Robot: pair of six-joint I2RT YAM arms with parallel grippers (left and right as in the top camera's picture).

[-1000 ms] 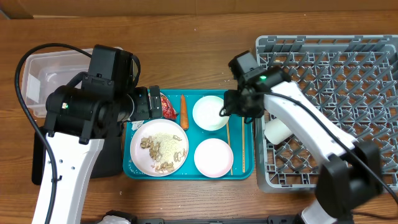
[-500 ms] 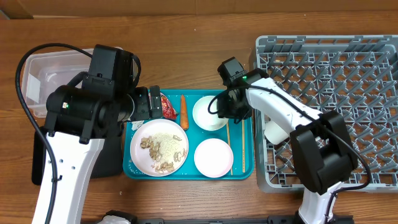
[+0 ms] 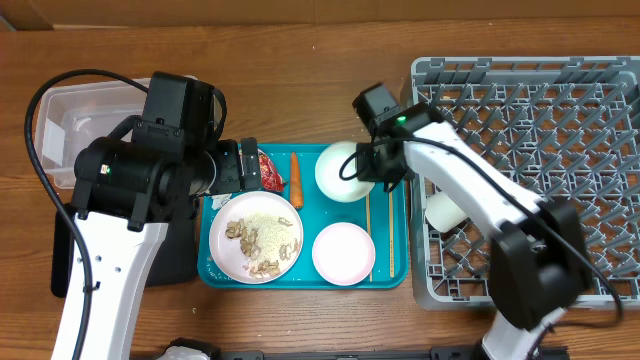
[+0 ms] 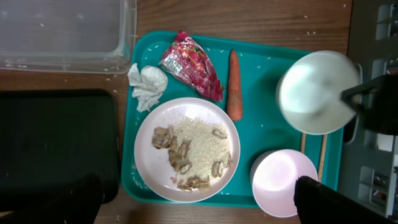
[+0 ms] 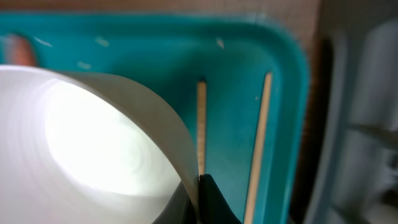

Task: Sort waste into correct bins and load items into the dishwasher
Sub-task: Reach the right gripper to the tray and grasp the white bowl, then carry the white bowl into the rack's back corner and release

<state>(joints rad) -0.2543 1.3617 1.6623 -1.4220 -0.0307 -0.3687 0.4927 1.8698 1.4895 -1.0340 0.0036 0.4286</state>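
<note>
Next I will swing my right gripper over the rack's empty wires beyond the cup, tilting the white bowl, then release it, since they lie to its right in the overhead view.
My right gripper (image 3: 364, 170) (image 5: 199, 186) is shut on the right rim of a white bowl (image 3: 338, 172) (image 5: 81, 143) over the teal tray (image 3: 385, 278). A white plate (image 3: 256, 237) (image 4: 186, 149) with rice and beige scraps sits on the tray's left. Above it lie a red wrapper (image 4: 191, 65), a white tissue (image 4: 148, 86) and a carrot (image 4: 234, 84). A pale pink bowl (image 4: 285, 182) rests at the tray's front right. My left gripper (image 4: 193, 208) hangs open, high above the plate's far side. A white cup (image 3: 445, 210) lies in the grey dishwasher rack (image 3: 560, 130).
A clear tub (image 3: 70, 125) stands at the far left, with a black tray (image 4: 56, 143) in front of it, under my left arm. Two wooden chopsticks (image 5: 201, 124) (image 5: 258, 143) lie along the teal tray's right side, next to the rack's edge.
My right gripper came down to the white bowl and closed on its rim. The bowl has shifted slightly toward the tray's far edge. The left arm is still.
</note>
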